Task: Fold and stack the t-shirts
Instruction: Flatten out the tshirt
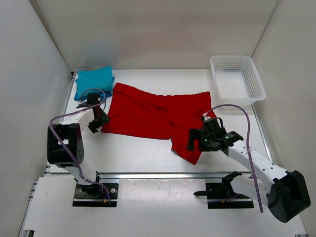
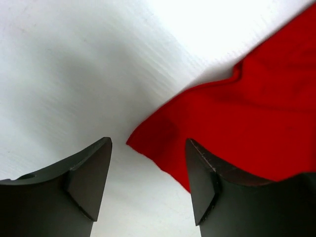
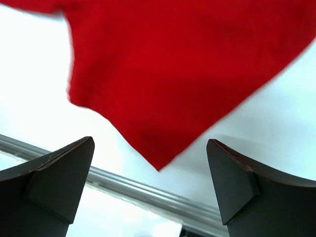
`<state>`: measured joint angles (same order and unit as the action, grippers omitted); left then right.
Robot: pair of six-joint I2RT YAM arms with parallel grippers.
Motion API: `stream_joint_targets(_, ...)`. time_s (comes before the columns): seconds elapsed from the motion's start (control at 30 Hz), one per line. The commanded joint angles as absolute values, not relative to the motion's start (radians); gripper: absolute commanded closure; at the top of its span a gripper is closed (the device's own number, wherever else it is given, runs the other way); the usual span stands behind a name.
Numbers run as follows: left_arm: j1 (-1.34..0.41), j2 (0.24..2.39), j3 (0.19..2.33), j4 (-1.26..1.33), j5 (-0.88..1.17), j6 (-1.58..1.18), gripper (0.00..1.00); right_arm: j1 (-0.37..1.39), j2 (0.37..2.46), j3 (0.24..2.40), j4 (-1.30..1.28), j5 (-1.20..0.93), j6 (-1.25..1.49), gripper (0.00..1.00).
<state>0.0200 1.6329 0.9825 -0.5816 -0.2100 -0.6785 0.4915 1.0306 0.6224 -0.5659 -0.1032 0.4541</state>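
Observation:
My right gripper moves down and slightly back next and closes its fingers on the red shirt's pointed corner, which lies below it, toward the metal bar.
The bright red t-shirt [image 1: 158,114] lies spread and wrinkled across the middle of the table. A folded teal shirt [image 1: 95,81] lies at the back left; a blue edge shows beside it. My left gripper [image 1: 97,122] is open and empty at the red shirt's near left corner [image 2: 143,143], which lies between its fingers [image 2: 91,177]. My right gripper [image 1: 196,139] is open and empty above the shirt's near right corner [image 3: 158,165]. That corner points toward the table's front edge.
A white plastic mesh basket [image 1: 236,78] stands at the back right. A metal rail [image 1: 163,175] runs along the table's front edge and shows in the right wrist view [image 3: 148,190]. White walls enclose the left, back and right sides.

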Motion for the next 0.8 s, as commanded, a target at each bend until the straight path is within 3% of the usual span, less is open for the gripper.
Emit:
stream_joint_targets(0.0,-0.015,1.64,0.994,-0.532,-0.252,-0.673,0.29,0.483,0.994,0.577,-0.609,-0.106,0.502,0.05)
stream_joint_targets(0.13,-0.002,1.655,0.948,-0.508,-0.223,-0.695,0.39,0.483,0.983,0.575,-0.635,-0.107,0.503,0.06)
stream_joint_targets(0.4,-0.022,1.649,0.884,-0.525,-0.265,-0.704,0.43,0.495,0.989,0.546,-0.66,-0.13,0.514,0.06)
stream_joint_targets(0.47,-0.02,1.652,0.867,-0.517,-0.255,-0.704,0.53,0.506,0.999,0.531,-0.652,-0.136,0.526,0.06)
stream_joint_targets(0.5,-0.024,1.652,0.864,-0.514,-0.253,-0.7,0.66,0.509,1.003,0.528,-0.644,-0.123,0.543,0.06)
stream_joint_targets(0.53,-0.028,1.663,0.87,-0.515,-0.261,-0.699,0.85,0.54,1.017,0.52,-0.647,-0.126,0.546,0.07)
stream_joint_targets(0.6,-0.052,1.661,0.879,-0.514,-0.261,-0.686,1.0,0.578,1.04,0.525,-0.649,-0.097,0.557,0.06)
stream_joint_targets(0.77,-0.086,1.661,0.897,-0.502,-0.285,-0.669,1.0,0.601,1.117,0.555,-0.608,-0.061,0.548,0.12)
